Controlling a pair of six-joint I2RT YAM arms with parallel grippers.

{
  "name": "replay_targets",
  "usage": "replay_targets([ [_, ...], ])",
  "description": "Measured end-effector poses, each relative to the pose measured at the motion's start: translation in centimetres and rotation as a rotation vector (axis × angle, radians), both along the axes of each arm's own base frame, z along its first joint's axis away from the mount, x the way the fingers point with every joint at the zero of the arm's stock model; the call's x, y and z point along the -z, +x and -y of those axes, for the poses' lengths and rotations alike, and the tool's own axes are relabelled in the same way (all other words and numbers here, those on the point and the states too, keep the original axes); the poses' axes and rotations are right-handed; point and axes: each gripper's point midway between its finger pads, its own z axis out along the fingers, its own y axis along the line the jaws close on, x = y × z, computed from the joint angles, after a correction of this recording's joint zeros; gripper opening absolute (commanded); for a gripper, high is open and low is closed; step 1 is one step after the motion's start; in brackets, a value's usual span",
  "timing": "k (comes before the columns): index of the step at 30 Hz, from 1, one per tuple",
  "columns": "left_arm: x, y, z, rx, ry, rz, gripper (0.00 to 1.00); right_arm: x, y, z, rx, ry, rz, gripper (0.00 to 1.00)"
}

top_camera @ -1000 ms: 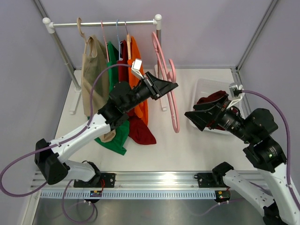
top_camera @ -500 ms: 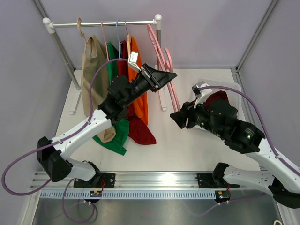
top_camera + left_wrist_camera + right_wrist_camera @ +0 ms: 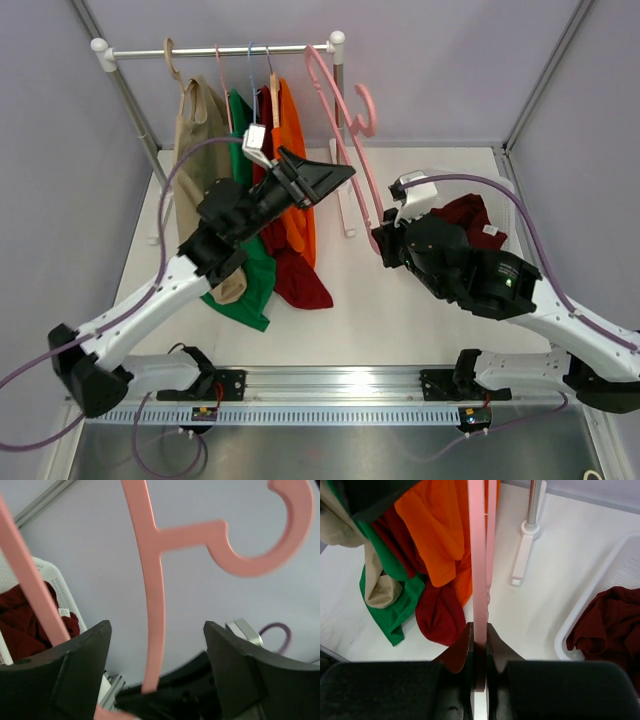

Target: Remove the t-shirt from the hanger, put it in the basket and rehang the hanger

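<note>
The t-shirt is in the basket. My right gripper next needs to carry the pink hanger outward and put its hook onto the rack's bar [image 3: 299, 48] beside the orange shirt.
A bare pink hanger [image 3: 355, 165] stands upright in the air right of the rack. My right gripper [image 3: 382, 240] is shut on its lower bar, and the pink bar [image 3: 479, 555] runs straight up from between the jaws [image 3: 479, 630]. My left gripper [image 3: 335, 180] is open, its fingers apart on either side of the hanger's arm [image 3: 152, 595] without touching it. A dark red t-shirt [image 3: 470, 215] lies crumpled in the white basket [image 3: 585, 605] at the right, off the hanger.
A white rack [image 3: 220, 48] at the back holds beige [image 3: 195, 150], green [image 3: 250, 290], dark red [image 3: 300, 280] and orange [image 3: 295, 120] shirts on hangers. Its upright post and foot [image 3: 525, 555] stand just behind the pink hanger. Metal frame posts flank the table.
My left gripper has opened and let go of the pink hanger, drawing back to the left. My right gripper came in from the basket and shut on the hanger's lower bar.
</note>
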Motion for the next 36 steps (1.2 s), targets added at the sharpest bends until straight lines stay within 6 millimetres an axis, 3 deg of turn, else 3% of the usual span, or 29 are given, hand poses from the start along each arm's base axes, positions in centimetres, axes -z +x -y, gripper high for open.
replay_targets([
  [2,-0.4,-1.4,-1.6,-0.015,0.017,0.033,0.99,-0.6,0.5,-0.4,0.025,0.003,0.003,0.00],
  [4,-1.5,-3.2,-3.5,-0.030,0.022,0.082,0.99,-0.4,0.9,-1.0,0.036,-0.004,-0.004,0.00],
  [10,-4.5,-9.3,-10.2,-0.105,0.051,0.263,0.99,2.8,2.1,-2.3,0.091,-0.113,-0.066,0.00],
  [13,-4.8,-12.0,-14.1,-0.178,0.096,0.350,0.99,3.5,2.0,-1.7,0.114,-0.144,-0.089,0.00],
  [17,-4.1,-14.3,-18.4,-0.284,0.161,0.436,0.99,2.4,2.3,-1.4,0.140,-0.161,-0.093,0.00],
  [20,-1.6,-14.4,-19.9,-0.335,0.251,0.435,0.99,1.5,4.2,-2.8,0.163,-0.157,-0.093,0.00],
  [25,4.7,-14.0,-21.5,-0.379,0.404,0.391,0.99,2.8,9.1,-4.2,0.206,-0.202,-0.140,0.00],
  [29,7.7,-14.7,-22.6,-0.393,0.439,0.398,0.99,2.9,12.7,-5.6,0.213,-0.191,-0.164,0.00],
  [36,13.5,-13.4,-21.4,-0.364,0.529,0.335,0.99,2.5,17.1,-7.4,0.228,-0.136,-0.152,0.00],
])
